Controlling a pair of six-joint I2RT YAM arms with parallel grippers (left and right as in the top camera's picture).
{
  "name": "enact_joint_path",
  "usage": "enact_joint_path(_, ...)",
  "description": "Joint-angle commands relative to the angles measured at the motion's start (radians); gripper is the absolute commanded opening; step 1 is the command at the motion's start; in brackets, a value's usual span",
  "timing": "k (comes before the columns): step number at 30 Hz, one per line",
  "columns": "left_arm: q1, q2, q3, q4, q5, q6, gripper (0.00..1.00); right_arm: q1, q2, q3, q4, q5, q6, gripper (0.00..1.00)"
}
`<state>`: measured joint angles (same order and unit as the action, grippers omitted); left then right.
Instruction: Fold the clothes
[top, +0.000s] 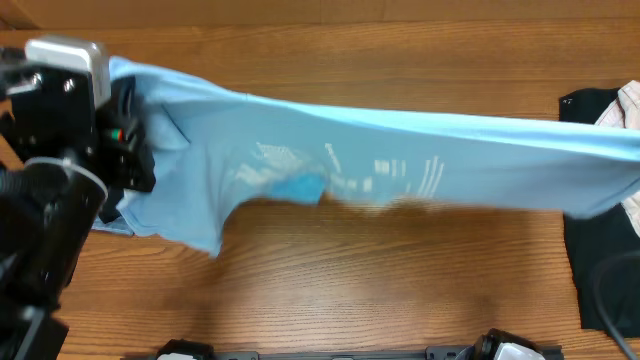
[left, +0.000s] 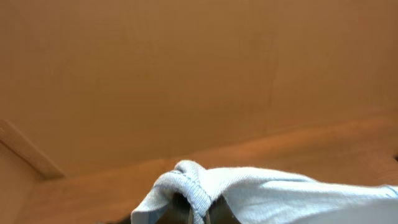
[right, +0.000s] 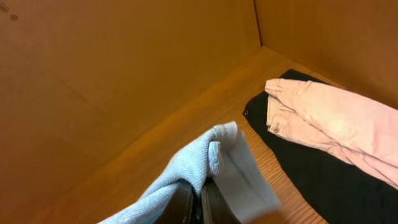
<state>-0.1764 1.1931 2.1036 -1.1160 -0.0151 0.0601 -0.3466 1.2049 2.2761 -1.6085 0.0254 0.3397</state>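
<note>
My left gripper should move up, then outward and down, and let go of the T-shirt's sleeve on the bare far part of the table, which is below and outward.
The light blue T-shirt (top: 380, 160) hangs stretched above the wooden table from left to right, its faint print showing through near the middle. My left gripper (top: 125, 130) is shut on the shirt's left end; its hem (left: 196, 190) bunches over the fingers in the left wrist view. My right gripper is out of the overhead view past the right edge. In the right wrist view its fingers (right: 200, 202) are shut on a fold of the shirt (right: 205, 155).
A black garment (top: 600, 270) lies at the table's right end, with a pale pink garment (right: 336, 124) on top of it. Brown walls (right: 124, 62) enclose the table at the back and right. The arm bases (top: 330, 352) sit at the front edge.
</note>
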Motion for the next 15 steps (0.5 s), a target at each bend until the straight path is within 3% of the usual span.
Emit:
enact_joint_path(1,0.004,0.101,0.011,0.091,-0.048,0.043,0.04,-0.002,0.105,0.003,0.03,-0.004,0.0,0.04)
enact_joint_path(5,0.004,0.219,0.014,0.221,0.014,0.061,0.04,-0.002,0.23,0.003,0.119,-0.04,0.0,0.04)
enact_joint_path(8,0.004,0.358,0.054,0.376,0.051,0.066,0.04,-0.003,0.364,0.003,0.278,-0.089,0.0,0.04)
enact_joint_path(15,0.004,0.387,0.251,0.404,0.05,0.098,0.04,-0.003,0.354,0.056,0.302,-0.117,-0.03,0.04)
